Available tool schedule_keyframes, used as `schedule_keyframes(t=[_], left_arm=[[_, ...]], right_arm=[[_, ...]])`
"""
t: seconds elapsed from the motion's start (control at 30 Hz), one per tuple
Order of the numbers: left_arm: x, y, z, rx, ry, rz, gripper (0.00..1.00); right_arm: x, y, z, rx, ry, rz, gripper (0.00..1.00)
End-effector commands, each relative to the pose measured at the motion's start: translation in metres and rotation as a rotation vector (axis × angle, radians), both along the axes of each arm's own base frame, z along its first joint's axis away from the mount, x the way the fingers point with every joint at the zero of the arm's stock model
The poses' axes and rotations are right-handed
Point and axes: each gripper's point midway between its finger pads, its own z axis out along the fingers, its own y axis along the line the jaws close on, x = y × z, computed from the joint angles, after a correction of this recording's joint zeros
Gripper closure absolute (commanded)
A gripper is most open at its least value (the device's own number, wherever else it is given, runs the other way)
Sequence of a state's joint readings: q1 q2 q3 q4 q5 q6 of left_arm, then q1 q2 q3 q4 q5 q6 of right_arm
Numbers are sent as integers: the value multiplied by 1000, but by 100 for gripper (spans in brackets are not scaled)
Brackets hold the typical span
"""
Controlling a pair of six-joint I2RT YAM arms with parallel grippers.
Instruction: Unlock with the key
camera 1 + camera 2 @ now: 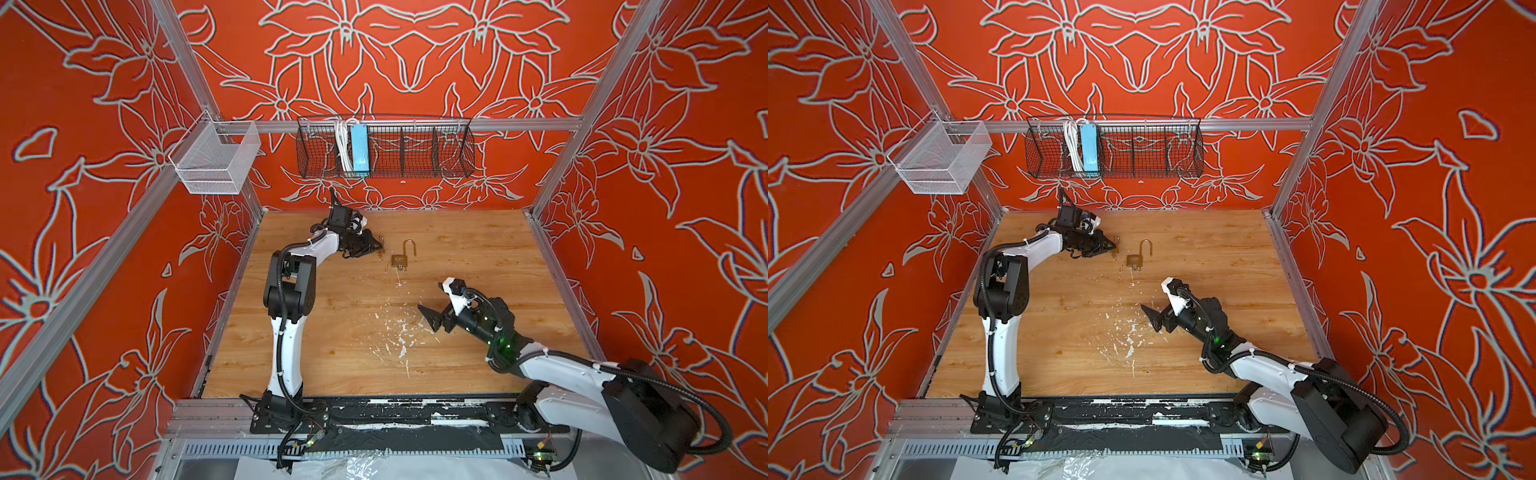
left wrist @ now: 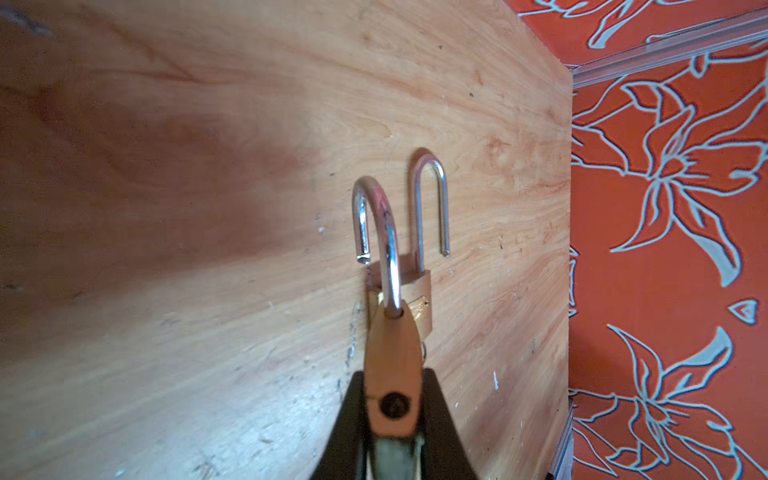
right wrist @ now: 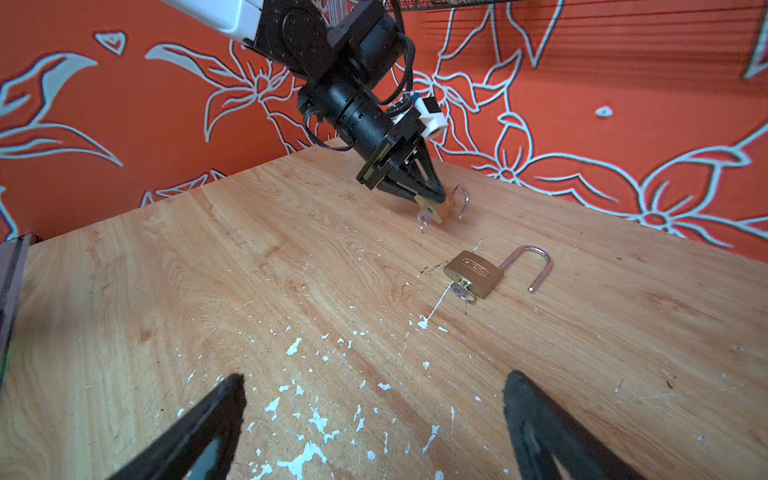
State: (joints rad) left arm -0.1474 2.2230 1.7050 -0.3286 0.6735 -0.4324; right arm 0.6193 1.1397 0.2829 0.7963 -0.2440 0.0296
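Note:
My left gripper lowers slightly away from the second padlock onto the bare tabletop beside it next and releases the brass padlock, because its shackle (image 2: 376, 216) already stands open.
My left gripper (image 1: 377, 245) (image 2: 392, 401) is shut on a brass padlock (image 2: 392, 353) (image 3: 437, 210), held just above the table at the back. Its shackle (image 2: 376, 216) stands open, and a small key (image 3: 424, 218) hangs from the body's underside. A second brass padlock (image 1: 399, 260) (image 1: 1134, 261) (image 3: 473, 270) lies flat on the table just right of the held one. Its shackle (image 3: 536, 266) is swung open too, and a key with a ring (image 3: 461, 293) sits in its keyhole. My right gripper (image 1: 428, 318) (image 3: 374, 399) hovers open and empty, nearer the front.
The wooden table (image 1: 332, 332) has white paint flecks (image 1: 399, 336) in its middle. On the back rail hangs a black wire basket (image 1: 415, 149) holding a blue power strip (image 1: 359, 149), and on the left rail a white mesh basket (image 1: 216, 160). Red patterned walls enclose three sides.

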Motion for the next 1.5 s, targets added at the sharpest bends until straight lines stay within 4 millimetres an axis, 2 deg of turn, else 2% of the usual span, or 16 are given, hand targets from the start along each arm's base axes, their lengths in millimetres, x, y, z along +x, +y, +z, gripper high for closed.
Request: schedule_keyframes(t=[0.0,0.27,0.4,0.53,0.7,0.93,1.07,1.1,1.23,1.3,1.4,1.47], left_arm=[[-3,-4,-6,-6,-10,-43,100],[-7,26,-32,79,59,6,100],[-9,36,-39,92,74,15,100],[-10,42,-43,93,80,21,89],[-10,53,-48,150,92,50,86],[-9,74,-50,271,105,104,59],[-8,89,-39,359,84,142,47],[-8,94,-33,388,73,152,41],[-15,115,6,488,-16,216,13],[-27,124,27,533,-78,248,3],[-57,141,55,626,-182,316,3],[-81,156,68,682,-234,378,3]], right_arm=[[8,0,11,-3,-38,-29,2],[7,-3,13,3,-42,-41,2],[8,-6,13,1,-47,-57,2],[8,-4,12,1,-43,-50,2],[10,-6,13,0,-43,-65,2],[11,-10,13,3,-46,-84,2],[15,-14,13,13,-43,-122,2],[16,-16,13,15,-41,-133,2],[27,-32,10,7,-5,-235,2],[31,-44,10,17,3,-296,2],[41,-74,5,-1,47,-453,2],[41,-88,6,23,36,-510,2]])
